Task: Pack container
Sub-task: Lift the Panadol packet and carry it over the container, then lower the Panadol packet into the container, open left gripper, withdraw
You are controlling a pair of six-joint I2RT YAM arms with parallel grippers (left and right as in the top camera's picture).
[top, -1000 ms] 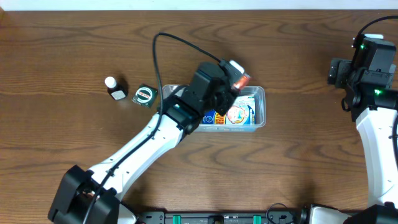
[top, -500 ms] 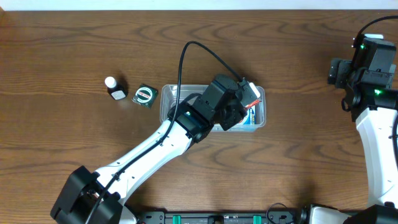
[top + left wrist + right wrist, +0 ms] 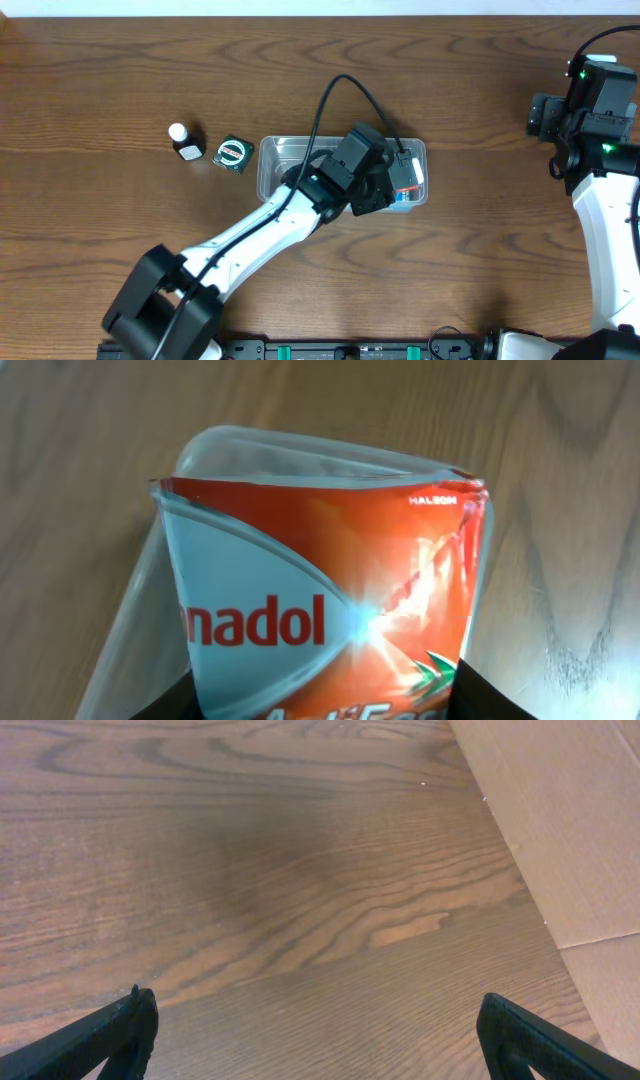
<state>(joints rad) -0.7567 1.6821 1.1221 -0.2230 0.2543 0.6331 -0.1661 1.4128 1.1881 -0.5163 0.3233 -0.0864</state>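
The container's end by the blue-printed packet (image 3: 409, 187) is right below my left gripper, so I need to lower my left gripper toward that end next and let go of the Panadol packet.
The clear plastic container (image 3: 272, 160) lies at the table's middle, and my left arm covers most of it. My left gripper (image 3: 403, 183) is low over its right end, shut on an orange and pale-blue Panadol packet (image 3: 320, 590). In the left wrist view the dark fingers (image 3: 490, 698) flank the packet's lower edge, and the container's rounded end wall (image 3: 250, 452) shows behind it. A blue-printed packet (image 3: 407, 199) lies inside the container under the gripper. My right gripper (image 3: 320, 1030) is open and empty over bare table at the far right.
A small dark bottle with a white cap (image 3: 183, 142) and a green round-faced item (image 3: 232, 153) stand left of the container. A cardboard surface (image 3: 570, 830) rises at the right of the right wrist view. The right arm (image 3: 595, 110) stays at the right edge.
My left gripper has moved right and down with the Panadol packet, from above the container's back rim to low over its right end. The right arm has not moved.
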